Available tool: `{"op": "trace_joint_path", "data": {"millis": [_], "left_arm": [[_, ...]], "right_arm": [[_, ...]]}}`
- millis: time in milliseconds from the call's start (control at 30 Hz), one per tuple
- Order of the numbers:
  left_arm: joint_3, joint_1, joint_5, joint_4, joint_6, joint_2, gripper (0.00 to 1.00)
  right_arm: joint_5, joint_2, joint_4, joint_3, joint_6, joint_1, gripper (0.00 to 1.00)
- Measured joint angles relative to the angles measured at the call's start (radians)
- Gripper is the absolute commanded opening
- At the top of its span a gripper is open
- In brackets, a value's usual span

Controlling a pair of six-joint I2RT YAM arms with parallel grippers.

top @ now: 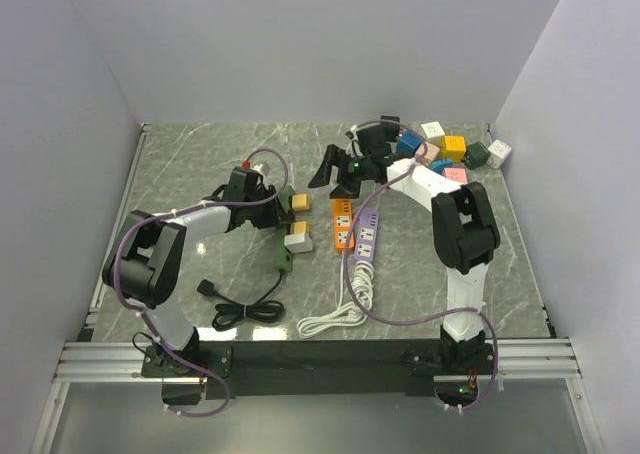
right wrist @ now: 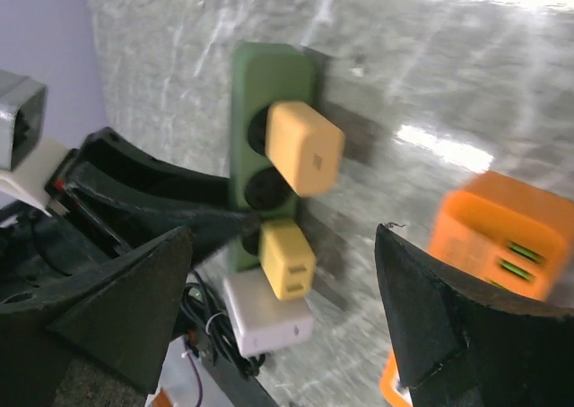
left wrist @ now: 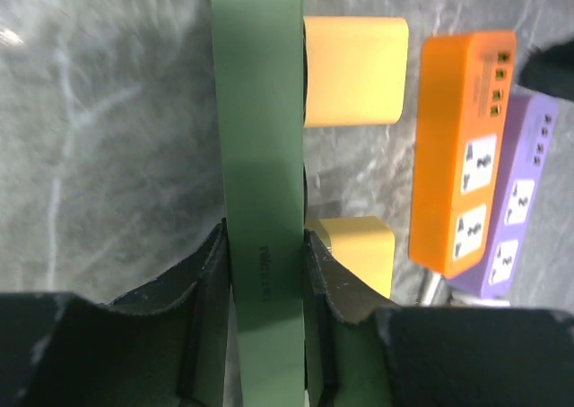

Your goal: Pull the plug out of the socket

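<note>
The tan plug lies left of my right gripper in the top view, so I will next move it toward the green power strip and close on the plug.
The socket is a green power strip (top: pixel 284 257) lying on the marble table. Three plugs sit in it: a tan one (right wrist: pixel 305 147), a smaller yellow one (right wrist: pixel 287 259) and a white one (right wrist: pixel 267 317). My left gripper (left wrist: pixel 266 272) is shut on the green strip (left wrist: pixel 260 138), one pad on each long side, beside the yellow plug (left wrist: pixel 359 250). My right gripper (right wrist: pixel 282 235) hangs open in the air to the right of the strip (right wrist: pixel 265 93), with the plugs showing between its spread fingers and nothing held. From above, the right gripper (top: pixel 338 179) sits near the orange strip's far end.
An orange power strip (top: pixel 343 224) and a purple one (top: pixel 366 236) lie side by side right of the green strip, with a white cable coil (top: pixel 335 314) nearer me. A black cord (top: pixel 245 309) trails from the green strip. Several coloured adapters (top: pixel 450 149) are piled at the back right.
</note>
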Motion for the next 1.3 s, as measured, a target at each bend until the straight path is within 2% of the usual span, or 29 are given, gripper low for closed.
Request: {"op": "trace_joint_path", "data": {"millis": [400, 600, 633, 700, 800, 833, 900, 933, 967, 1300], "left_arm": [[-0.003, -0.002, 0.068, -0.038, 0.000, -0.053, 0.00], [-0.003, -0.002, 0.075, -0.055, 0.000, -0.103, 0.00], [-0.003, -0.002, 0.077, -0.054, 0.000, -0.106, 0.00], [-0.003, -0.002, 0.080, -0.054, 0.000, -0.108, 0.00], [-0.008, -0.002, 0.085, -0.048, -0.004, -0.110, 0.00], [-0.014, -0.002, 0.085, -0.045, -0.008, -0.114, 0.01], [-0.024, 0.002, 0.080, -0.050, -0.013, -0.124, 0.01], [-0.026, 0.004, 0.080, -0.054, -0.019, -0.126, 0.00], [-0.027, 0.003, 0.076, -0.055, -0.021, -0.126, 0.00], [-0.033, 0.005, 0.104, -0.002, -0.026, -0.126, 0.00]], "right_arm": [[-0.051, 0.155, 0.044, 0.106, 0.034, 0.032, 0.90], [-0.064, 0.162, 0.043, 0.109, 0.036, 0.050, 0.80], [-0.071, 0.162, 0.048, 0.110, 0.040, 0.055, 0.74], [-0.089, 0.162, 0.058, 0.110, 0.051, 0.063, 0.71], [-0.113, 0.166, 0.067, 0.115, 0.062, 0.077, 0.53], [-0.117, 0.171, 0.068, 0.119, 0.064, 0.081, 0.37], [-0.132, 0.182, 0.076, 0.122, 0.070, 0.081, 0.20], [-0.149, 0.190, 0.083, 0.124, 0.087, 0.079, 0.04], [-0.159, 0.194, 0.086, 0.125, 0.092, 0.077, 0.00], [-0.256, 0.179, 0.002, 0.126, 0.068, 0.006, 0.00]]}}
